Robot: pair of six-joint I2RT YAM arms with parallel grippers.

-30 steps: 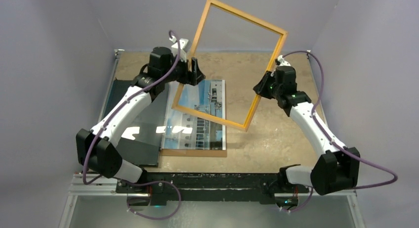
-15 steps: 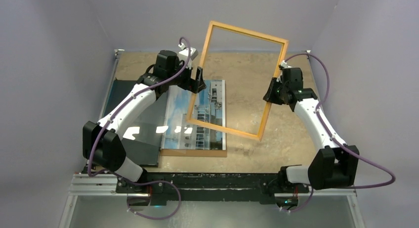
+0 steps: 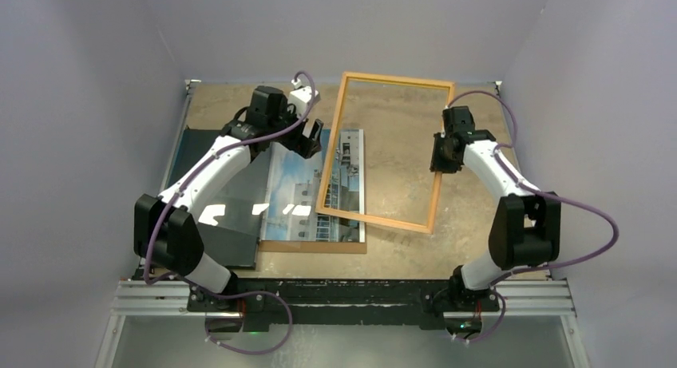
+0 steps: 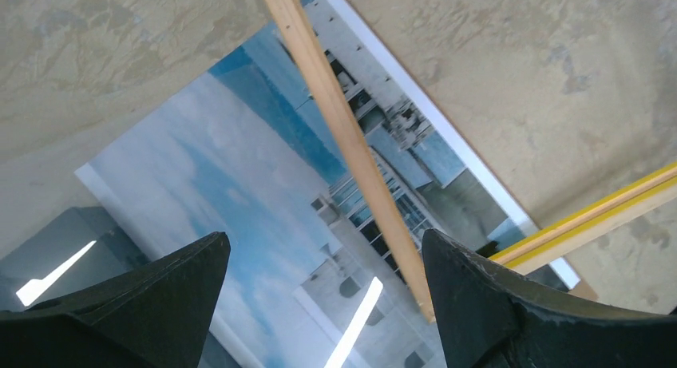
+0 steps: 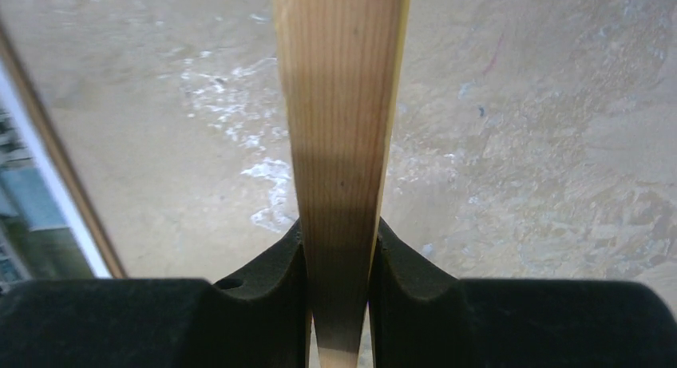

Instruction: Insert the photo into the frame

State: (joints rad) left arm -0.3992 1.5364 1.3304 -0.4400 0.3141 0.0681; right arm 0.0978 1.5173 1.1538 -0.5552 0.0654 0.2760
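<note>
My right gripper will next lower the pinched bar onto the bare tabletop beneath and release it there, because the frame (image 3: 399, 80) is still hanging tilted over the table.
The frame (image 3: 399, 80), a thin orange rectangle, hangs tilted over the table with its near edge low. My right gripper (image 3: 441, 156) is shut on its right bar; the right wrist view shows the wooden bar (image 5: 339, 104) pinched between both pads of that gripper (image 5: 339, 248). The photo (image 3: 295, 184), a white building under blue sky, lies flat on a brown backing board (image 3: 311, 246), and the frame's left side overlaps it. My left gripper (image 3: 314, 136) is open just left of the frame. In the left wrist view the frame's bar (image 4: 343, 136) crosses above the photo (image 4: 239, 184) between the spread jaws of the left gripper (image 4: 321, 236), apart from both.
A black flat board (image 3: 227, 240) with bright glare lies at the left, beside the backing board. Bare tan tabletop (image 3: 471, 224) shows under and to the right of the frame. Purple walls close in the back and sides.
The right gripper has carried the frame down and to the right, swinging it from steeply raised to a flatter tilt. The left jaws have spread wider and now stand off the frame's left bar.
</note>
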